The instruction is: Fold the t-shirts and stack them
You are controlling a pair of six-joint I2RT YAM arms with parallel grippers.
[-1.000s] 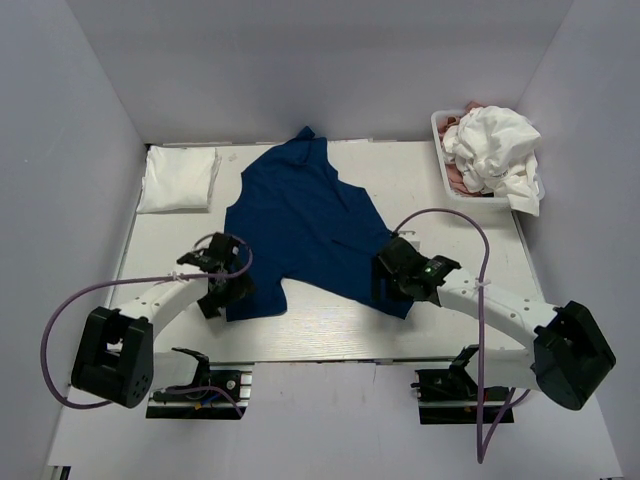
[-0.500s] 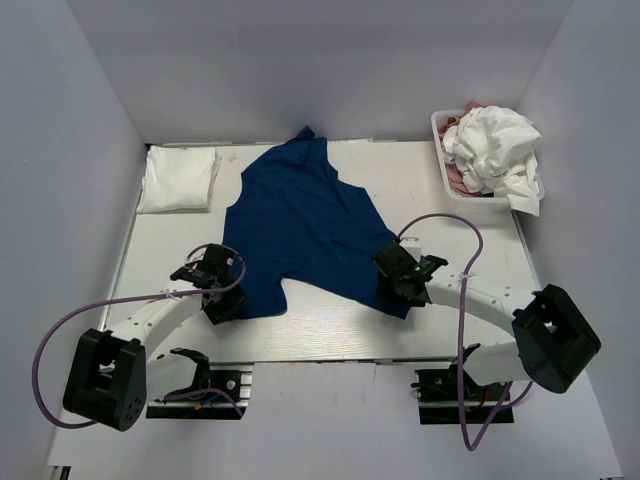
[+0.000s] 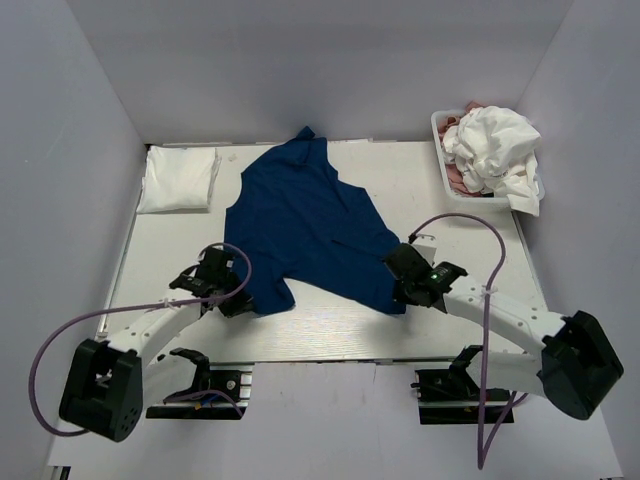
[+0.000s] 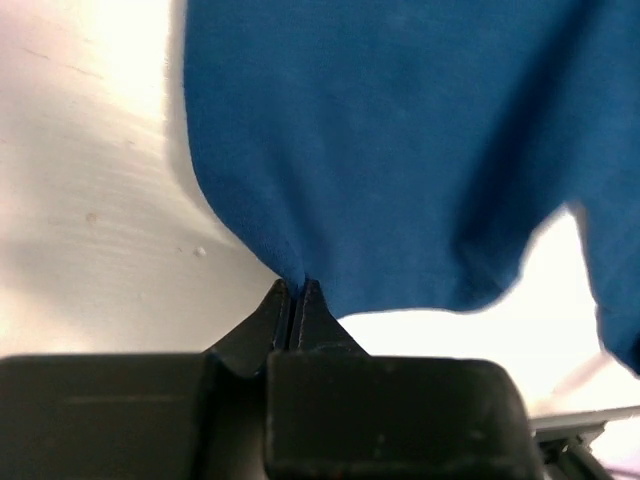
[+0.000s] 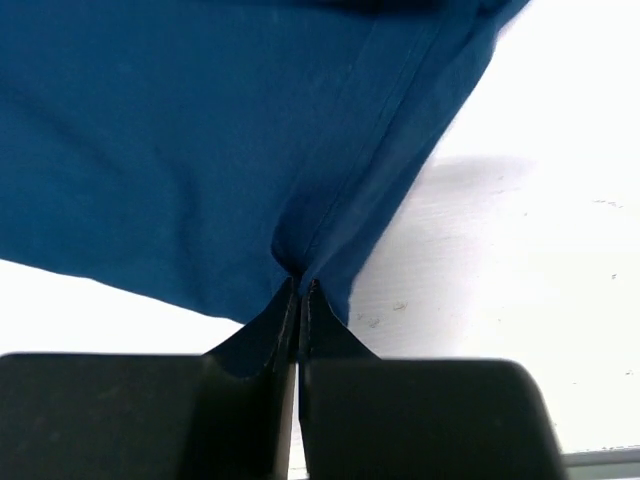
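Note:
Bare tabletop lies outward of my left gripper, beside the folded white t-shirt (image 3: 178, 180). That gripper will next raise the navy corner high, move it outward, lower and release it.
A navy blue t-shirt (image 3: 305, 225) with a collar lies spread across the middle of the table, collar end toward the left. My left gripper (image 3: 243, 300) is shut on the end of its near left sleeve; in the left wrist view the fabric (image 4: 400, 150) bunches into the closed tips of that gripper (image 4: 296, 288). My right gripper (image 3: 398, 290) is shut on the near right hem corner, where the seamed edge (image 5: 360, 170) puckers between the tips of this gripper (image 5: 301, 288). A folded white t-shirt (image 3: 178, 180) lies at the back left. More t-shirts, white and pink, fill the basket (image 3: 444, 170).
The white lattice basket stands at the back right corner, its white cloth (image 3: 495, 150) spilling over the rim. Purple cables (image 3: 455, 220) loop off both arms. Grey walls close the table on three sides.
Both grippers went from open to shut on the navy shirt, the left on the near sleeve's end and the right on the near hem corner. My left gripper slid slightly inward and my right one slightly outward, pulling the corners into small puckers.

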